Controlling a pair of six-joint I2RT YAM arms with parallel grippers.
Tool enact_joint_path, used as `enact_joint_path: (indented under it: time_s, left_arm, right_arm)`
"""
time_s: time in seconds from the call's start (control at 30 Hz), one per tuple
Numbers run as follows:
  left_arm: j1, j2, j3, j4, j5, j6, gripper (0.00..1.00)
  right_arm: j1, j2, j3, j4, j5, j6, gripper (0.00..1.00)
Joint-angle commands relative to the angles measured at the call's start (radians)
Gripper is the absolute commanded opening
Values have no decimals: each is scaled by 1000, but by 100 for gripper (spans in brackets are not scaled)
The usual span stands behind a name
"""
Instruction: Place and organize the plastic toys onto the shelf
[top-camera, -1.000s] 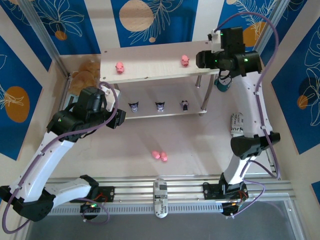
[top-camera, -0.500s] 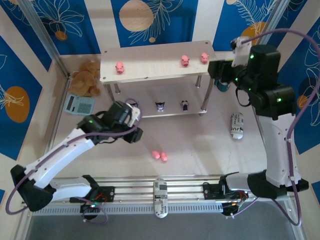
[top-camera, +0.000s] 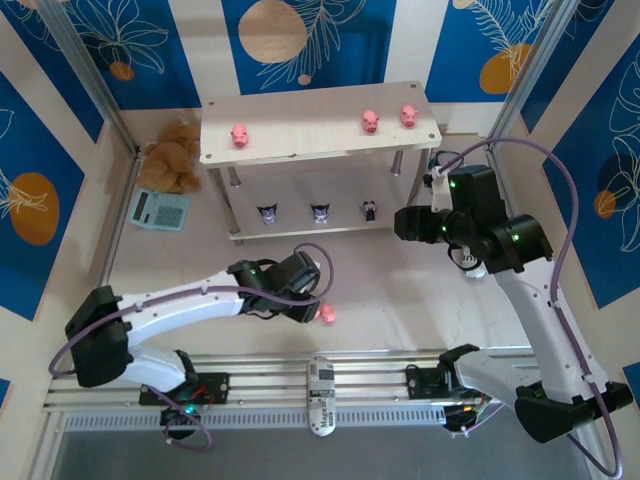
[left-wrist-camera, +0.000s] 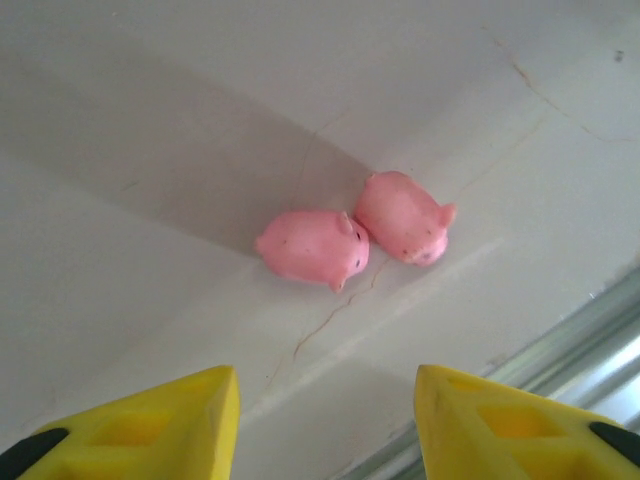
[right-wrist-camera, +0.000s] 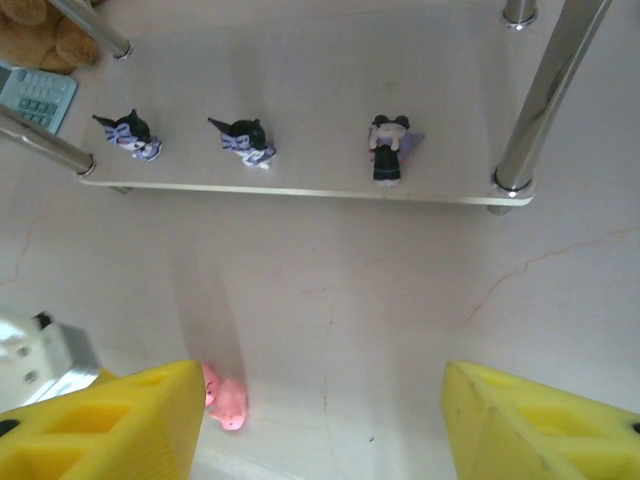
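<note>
One pink pig is below my left gripper, with its head against the other pig. Next, I should lower the open fingers onto its body (left-wrist-camera: 315, 248) and stay off the pig that touches it.
The shelf (top-camera: 300, 110) stands at the back. Its top board bears three pink pigs (top-camera: 239, 134), (top-camera: 370, 121), (top-camera: 408, 114). On the lower board (right-wrist-camera: 300, 90) three dark figurines (right-wrist-camera: 130, 135), (right-wrist-camera: 245, 140), (right-wrist-camera: 387, 148) stand in a row. Two more pink pigs (left-wrist-camera: 312, 246), (left-wrist-camera: 405, 216) lie side by side, touching, on the table. My left gripper (left-wrist-camera: 322, 390) hovers open just short of them, nothing between its fingers; from above it (top-camera: 308, 303) covers one pig, the other (top-camera: 325, 314) peeks out. My right gripper (top-camera: 398, 222) hangs open and empty before the shelf's right end.
A brown plush bear (top-camera: 172, 155) and a teal calculator (top-camera: 160, 208) lie left of the shelf. A white oblong object (top-camera: 320, 392) rests on the front rail. The shelf's silver legs (right-wrist-camera: 545, 95) stand close to my right gripper.
My left arm has swung right and forward, from the shelf's lower left down to the two pigs. My right arm left a third pig on the top board and drew back and down.
</note>
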Motion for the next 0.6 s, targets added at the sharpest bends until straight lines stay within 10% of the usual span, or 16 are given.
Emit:
enact_joint_path:
  time_s: [0.0, 0.57]
  left_arm:
    - [-5, 41, -29, 80, -37, -104, 50]
    - [-4, 271, 22, 102, 44, -183, 34]
  right_arm:
    - [8, -34, -21, 11, -41, 21, 65]
    - [-43, -86, -115, 101, -114, -26, 65]
